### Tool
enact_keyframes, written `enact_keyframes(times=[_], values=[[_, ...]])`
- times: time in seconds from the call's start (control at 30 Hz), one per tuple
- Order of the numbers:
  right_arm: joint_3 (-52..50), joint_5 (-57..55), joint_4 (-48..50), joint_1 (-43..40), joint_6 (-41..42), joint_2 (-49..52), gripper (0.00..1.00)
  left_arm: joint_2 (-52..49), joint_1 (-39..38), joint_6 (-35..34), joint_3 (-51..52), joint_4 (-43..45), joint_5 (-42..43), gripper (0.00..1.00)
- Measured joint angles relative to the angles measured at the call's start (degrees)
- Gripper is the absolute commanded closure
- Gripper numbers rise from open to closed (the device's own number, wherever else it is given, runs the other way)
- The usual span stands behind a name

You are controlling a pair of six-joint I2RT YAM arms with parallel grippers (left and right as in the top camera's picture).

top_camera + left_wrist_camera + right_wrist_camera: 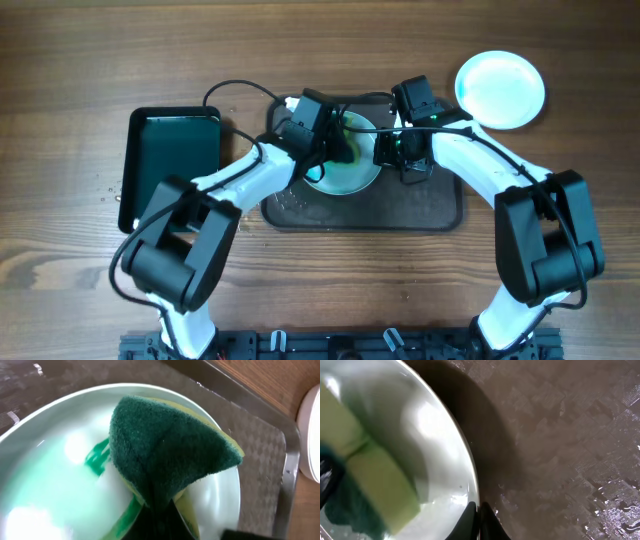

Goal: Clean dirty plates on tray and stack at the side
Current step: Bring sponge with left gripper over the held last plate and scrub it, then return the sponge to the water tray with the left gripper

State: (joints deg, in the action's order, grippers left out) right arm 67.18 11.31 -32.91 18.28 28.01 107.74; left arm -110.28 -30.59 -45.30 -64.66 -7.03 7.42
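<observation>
The smaller black tray holds the water where the sponge belongs, so my left gripper will next lift the sponge (170, 450) off the plate, lower it there and let go.
A white plate (345, 172) lies on the dark tray (440, 205), a green smear (97, 455) showing on it in the left wrist view. My left gripper (338, 148) is shut on a green and yellow sponge (170, 450) held above that plate (45, 490). On the plate's right edge, my right gripper (392, 152) is shut on the rim (472, 491), one finger inside the plate (435, 425) and one outside. The sponge (375, 485) also shows in the right wrist view. A second white plate (500, 88) rests on the table off the tray, at the back right.
A smaller glossy black tray (170, 160) sits left of the big tray. Water drops dot the tray floor (580, 460). Bare wooden table (60, 100) surrounds both trays.
</observation>
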Motion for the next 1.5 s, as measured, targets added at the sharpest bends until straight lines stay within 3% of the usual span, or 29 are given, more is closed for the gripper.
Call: enact_keyframes(times=[0.17,0.43,0.57,0.9,1.17,1.3,1.33,1.5], values=[[0.0,-0.2,0.0,0.0,-0.2,0.0,0.96,-1.2,0.3,0.7,0.0,0.8,-0.9,0.96],[0.0,-0.2,-0.2,0.0,-1.2,0.0,0.96,0.2,3.8,4.4,-1.1,-11.3,-9.9,0.96],[0.0,0.7,0.0,0.3,-1.3,0.0,0.96,2.2,5.6,6.8,-0.9,-13.3,-12.3,0.96],[0.0,-0.9,3.5,0.3,-10.0,0.0,0.96,17.0,9.6,7.8,0.1,-12.2,-12.1,0.96],[0.3,-2.6,3.9,0.7,-17.6,-0.3,0.96,20.3,24.5,8.0,0.1,-30.1,-12.4,0.96],[0.5,-4.8,3.9,2.5,-19.9,-2.1,0.79,18.5,31.3,8.8,0.3,-33.9,-12.7,0.96],[0.6,-5.1,3.9,3.0,-20.3,-2.4,0.69,17.7,32.3,9.3,0.4,-33.9,-12.7,0.96],[0.5,-5.4,3.7,3.9,-21.0,-2.6,0.66,13.9,34.8,10.7,0.8,-33.0,-12.7,0.96]])
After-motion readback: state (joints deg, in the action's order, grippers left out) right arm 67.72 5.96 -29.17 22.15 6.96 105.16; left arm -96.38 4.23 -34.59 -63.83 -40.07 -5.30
